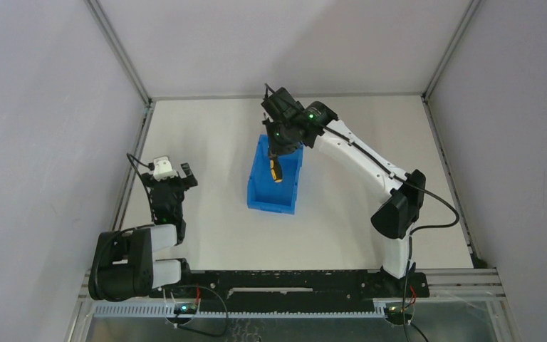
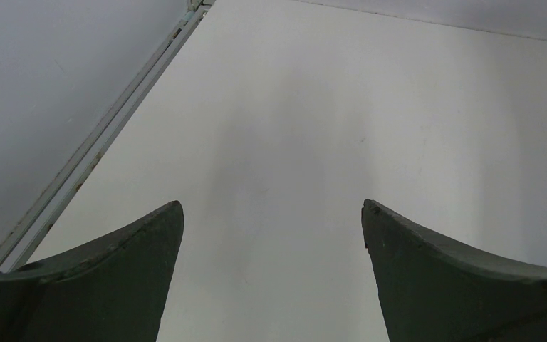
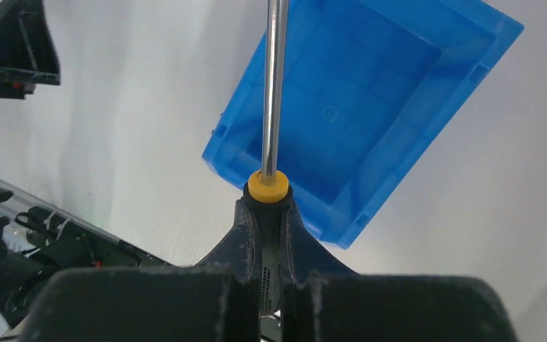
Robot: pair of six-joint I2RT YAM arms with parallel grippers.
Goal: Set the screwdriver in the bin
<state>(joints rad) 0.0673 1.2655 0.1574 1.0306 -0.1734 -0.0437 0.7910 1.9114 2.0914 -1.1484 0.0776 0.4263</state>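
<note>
My right gripper lowers the screwdriver [image 1: 276,169] toward the bottom of the bin next and releases it there, since the screwdriver's handle and stem still hang above the open bin.
The bright blue bin [image 1: 274,201] stands open-topped in the middle of the table. Above it hangs the screwdriver [image 1: 276,169], and my right gripper [image 1: 274,152] is shut on its black handle. In the right wrist view the right gripper [image 3: 267,204] pinches the handle just behind the yellow collar of the screwdriver [image 3: 268,187]. The thin metal shaft runs away from the fingers across the bin [image 3: 384,107] below. My left gripper [image 1: 174,176] rests at the left of the table, far from the bin. In its wrist view the left gripper [image 2: 272,208] is open over bare table.
Grey walls close in the table on three sides, with a metal rail [image 2: 100,142] along the left edge. The arm bases and a black bar [image 1: 278,281] sit at the near edge.
</note>
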